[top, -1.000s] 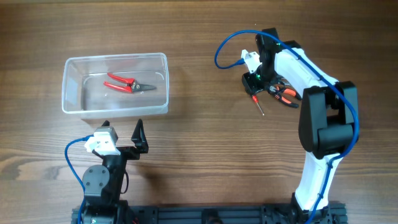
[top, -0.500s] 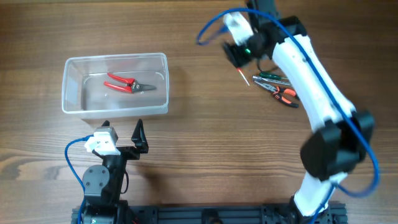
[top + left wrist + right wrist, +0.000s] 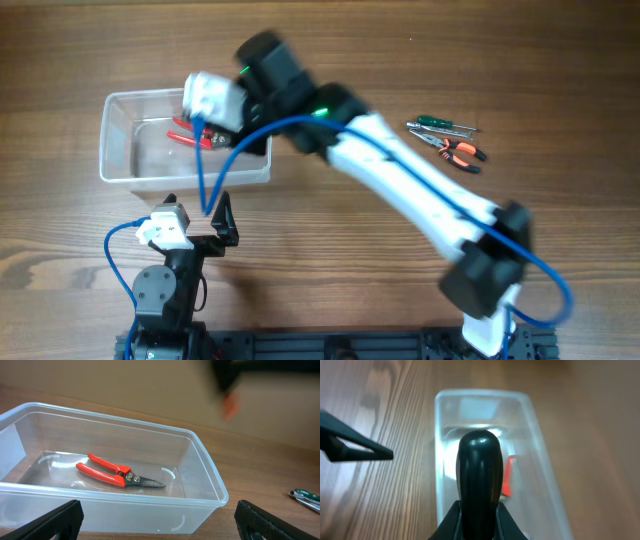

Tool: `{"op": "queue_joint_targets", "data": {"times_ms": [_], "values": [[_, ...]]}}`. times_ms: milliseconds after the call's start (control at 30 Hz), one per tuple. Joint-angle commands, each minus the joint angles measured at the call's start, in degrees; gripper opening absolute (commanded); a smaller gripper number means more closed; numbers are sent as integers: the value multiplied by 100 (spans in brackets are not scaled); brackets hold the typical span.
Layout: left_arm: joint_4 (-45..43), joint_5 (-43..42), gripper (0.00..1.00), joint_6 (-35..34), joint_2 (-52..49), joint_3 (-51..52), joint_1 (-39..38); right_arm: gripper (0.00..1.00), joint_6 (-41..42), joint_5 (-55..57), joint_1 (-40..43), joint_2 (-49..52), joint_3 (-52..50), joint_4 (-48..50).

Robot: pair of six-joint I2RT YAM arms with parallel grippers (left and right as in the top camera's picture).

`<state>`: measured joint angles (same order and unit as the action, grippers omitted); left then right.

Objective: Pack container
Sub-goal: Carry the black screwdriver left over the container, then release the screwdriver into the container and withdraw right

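I will lower my right gripper into the tub next and let go of the screwdriver on the tub's bare bottom between cutters and the tub's near side (image 3: 212,158), because that bottom is open below the gripper.
The container (image 3: 115,170) is a clear shallow tub at the left of the table, also seen in the left wrist view (image 3: 215,485) and the right wrist view (image 3: 440,460). Red-handled cutters (image 3: 107,471) lie inside it, partly hidden in the overhead view (image 3: 182,134). My right gripper (image 3: 222,115) hangs blurred over the tub's right end, shut on a black-handled screwdriver (image 3: 479,470). Its blurred tip shows above the tub (image 3: 230,405). My left gripper (image 3: 197,205) is open and empty just in front of the tub's near wall (image 3: 157,520).
A green-handled screwdriver (image 3: 445,124) and orange-handled pliers (image 3: 455,150) lie on the wood table at the right. The green tool's end shows at the right edge of the left wrist view (image 3: 305,496). The right arm stretches diagonally across the middle.
My right arm has swung fast from the tools at the right to over the tub, carrying the screwdriver. The left arm has not moved.
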<state>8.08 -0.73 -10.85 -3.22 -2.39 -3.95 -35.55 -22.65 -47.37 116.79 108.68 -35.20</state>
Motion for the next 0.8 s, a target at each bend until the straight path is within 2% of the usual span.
{"op": "queue_joint_targets", "data": {"times_ms": [0, 367, 433, 467, 567, 767], "values": [[4, 15, 100, -50, 4, 24, 33, 4, -389, 140, -107, 673, -59, 212], [4, 15, 100, -50, 4, 24, 33, 5, -144, 142, -94, 1318, -59, 546], [4, 15, 100, -50, 4, 24, 33, 29, 46, 184, -94, 1309, -57, 595], [4, 15, 100, -50, 4, 24, 33, 47, 181, 251, -92, 1307, -57, 627], [2, 15, 100, -50, 4, 24, 33, 56, 577, 656, -66, 1196, -48, 625], [4, 15, 100, -50, 4, 24, 33, 61, 1445, 2188, 127, 267, 63, 232]]}}
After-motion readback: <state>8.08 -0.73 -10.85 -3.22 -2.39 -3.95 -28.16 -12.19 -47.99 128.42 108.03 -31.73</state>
